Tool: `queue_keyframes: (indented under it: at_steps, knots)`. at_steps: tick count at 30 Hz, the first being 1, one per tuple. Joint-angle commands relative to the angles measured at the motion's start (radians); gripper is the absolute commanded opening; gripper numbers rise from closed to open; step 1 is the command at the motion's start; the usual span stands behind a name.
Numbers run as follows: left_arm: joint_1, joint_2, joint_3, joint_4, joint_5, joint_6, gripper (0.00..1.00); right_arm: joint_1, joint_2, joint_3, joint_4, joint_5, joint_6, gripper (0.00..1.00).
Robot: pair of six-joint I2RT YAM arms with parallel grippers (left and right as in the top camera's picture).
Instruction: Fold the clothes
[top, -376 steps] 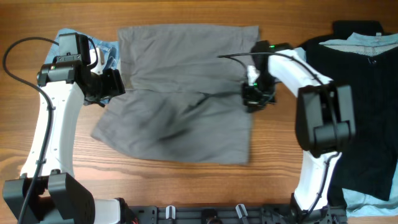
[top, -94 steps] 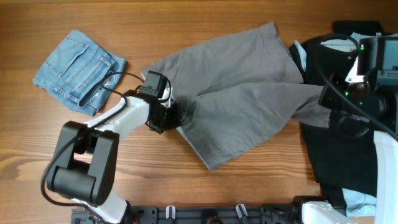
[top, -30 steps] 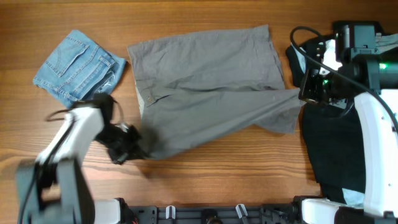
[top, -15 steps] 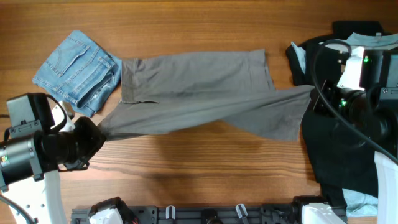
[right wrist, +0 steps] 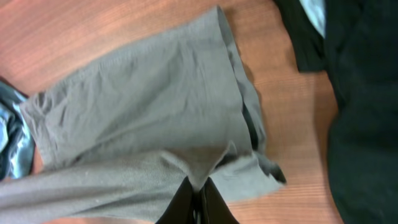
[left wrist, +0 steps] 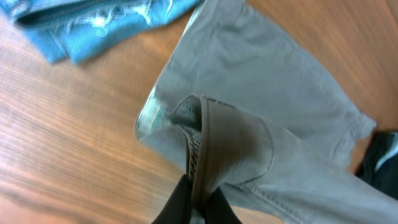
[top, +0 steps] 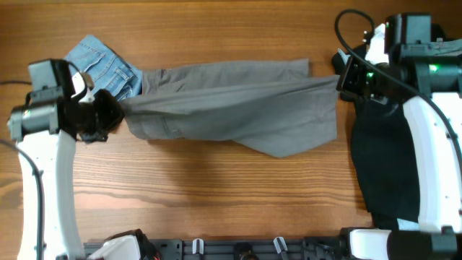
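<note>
My left gripper carries the waistband end outward next, lowers it onto the far layer's uncovered corner [top: 150, 76] [left wrist: 219, 10] by the denim shorts and releases, as it lies below and outward.
The clothes, a pair of plain grey shorts [top: 231, 105], hang stretched left to right across the middle of the table, doubled over lengthwise. My left gripper [top: 115, 114] is shut on the waistband end [left wrist: 211, 143] at the left. At the right, my right gripper [top: 339, 78] is shut on a pinch of the leg hem [right wrist: 202, 165]. The near layer sags toward the table front; the far layer [right wrist: 143, 93] lies flat on the wood. Both ends are lifted off the table.
Small light-blue denim shorts [top: 101, 61] lie at the far left, partly under the grey cloth's end. A big black garment [top: 390, 166] with pale-blue cloth covers the right side of the table. Bare wood [top: 216, 195] runs along the front.
Both arms have lifted their ends and drawn them apart sideways. The near layer now lies over the far layer, and the left gripper sits next to the denim shorts.
</note>
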Motion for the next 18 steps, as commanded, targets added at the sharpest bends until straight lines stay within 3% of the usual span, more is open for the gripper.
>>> queue_keyframes:
  at_steps: [1, 11, 13, 14, 15, 16, 18]
  knots:
    - [-0.006, 0.117, 0.011, 0.108, -0.144, 0.008, 0.04, -0.023, 0.097, 0.029, 0.109, 0.048, 0.010, 0.04]
    - [-0.071, 0.356, 0.011, 0.461, -0.146, 0.008, 0.07, -0.023, 0.370, 0.029, 0.449, -0.057, 0.013, 0.04]
    - [-0.076, 0.373, 0.011, 0.507, -0.146, 0.004, 0.20, -0.019, 0.416, 0.029, 0.515, -0.085, 0.011, 0.05]
    - [-0.082, 0.386, 0.011, 0.534, -0.146, 0.004, 0.33, -0.017, 0.438, 0.029, 0.549, -0.087, 0.011, 0.10]
    - [-0.088, 0.396, 0.011, 0.552, -0.146, 0.004, 0.44, -0.014, 0.474, 0.029, 0.595, -0.087, 0.011, 0.25]
    - [-0.092, 0.402, 0.011, 0.554, -0.146, 0.005, 0.52, -0.014, 0.496, 0.029, 0.618, -0.087, 0.007, 0.60]
    - [-0.092, 0.401, 0.011, 0.510, -0.146, 0.005, 0.59, -0.024, 0.510, 0.029, 0.595, -0.085, -0.053, 0.70]
